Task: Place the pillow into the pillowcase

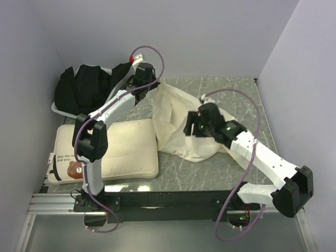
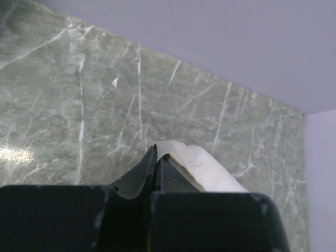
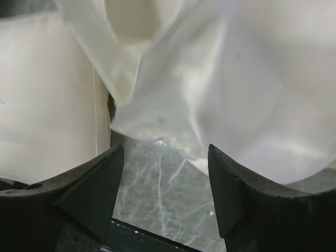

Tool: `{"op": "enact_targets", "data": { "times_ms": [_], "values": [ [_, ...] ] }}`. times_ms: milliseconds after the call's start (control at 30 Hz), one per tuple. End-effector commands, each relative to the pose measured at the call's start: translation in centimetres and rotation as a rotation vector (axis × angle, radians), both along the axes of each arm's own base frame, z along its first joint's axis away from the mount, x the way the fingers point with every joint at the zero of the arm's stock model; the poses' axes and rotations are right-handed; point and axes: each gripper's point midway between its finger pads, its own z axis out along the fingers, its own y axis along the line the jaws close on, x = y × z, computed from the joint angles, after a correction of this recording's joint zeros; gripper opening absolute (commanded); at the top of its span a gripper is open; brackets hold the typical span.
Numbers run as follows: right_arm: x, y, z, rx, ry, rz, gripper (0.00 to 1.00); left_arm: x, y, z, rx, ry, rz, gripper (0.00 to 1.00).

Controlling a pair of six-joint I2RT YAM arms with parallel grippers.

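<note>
My right gripper will go down toward the pillow, onto the pillowcase at its near edge by the pillow. That edge lies loose while the far corner of the pillowcase stays held.
The pillow [image 1: 118,149] lies flat at the near left of the table, its bear cartoon [image 1: 75,168] at the left end. The pillowcase [image 1: 176,123] lies crumpled in the middle, one corner lifted toward the back. My left gripper [image 1: 152,86] is shut on that lifted corner; the left wrist view shows the cream cloth [image 2: 202,168] pinched between the closed jaws [image 2: 156,157]. My right gripper [image 1: 190,126] is open and hovers over the pillowcase's middle. In the right wrist view the cloth [image 3: 236,89] hangs just beyond the open fingertips [image 3: 166,155], with the pillow [image 3: 47,94] at left.
A bundled black cloth [image 1: 86,86] sits in a white holder at the back left corner. White walls close in the left, back and right of the marbled table [image 1: 231,94]. A black rail [image 1: 173,199] runs along the near edge.
</note>
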Motion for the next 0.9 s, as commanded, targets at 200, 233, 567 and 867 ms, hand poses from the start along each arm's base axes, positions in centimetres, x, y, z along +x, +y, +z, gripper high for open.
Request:
{"op": "enact_targets", "data": {
  "times_ms": [200,233,567,867],
  "values": [
    [-2.6,8.2,-7.1,-0.024,-0.021,0.035,0.71,0.3,-1.4,-3.9,0.08,0.103,-0.096,0.01],
    [-2.4,8.7,-7.2,-0.034,-0.025,0.038,0.71,0.4,-1.3,-3.9,0.082,0.1,-0.098,0.01],
    [3.1,13.8,-9.6,-0.165,-0.023,0.037,0.73,0.0,-0.8,-4.5,0.096,0.115,-0.11,0.01],
    [2.5,11.1,-13.7,-0.252,0.043,-0.065,0.69,0.3,-0.4,-4.1,0.111,0.108,-0.114,0.01]
  ]
}}
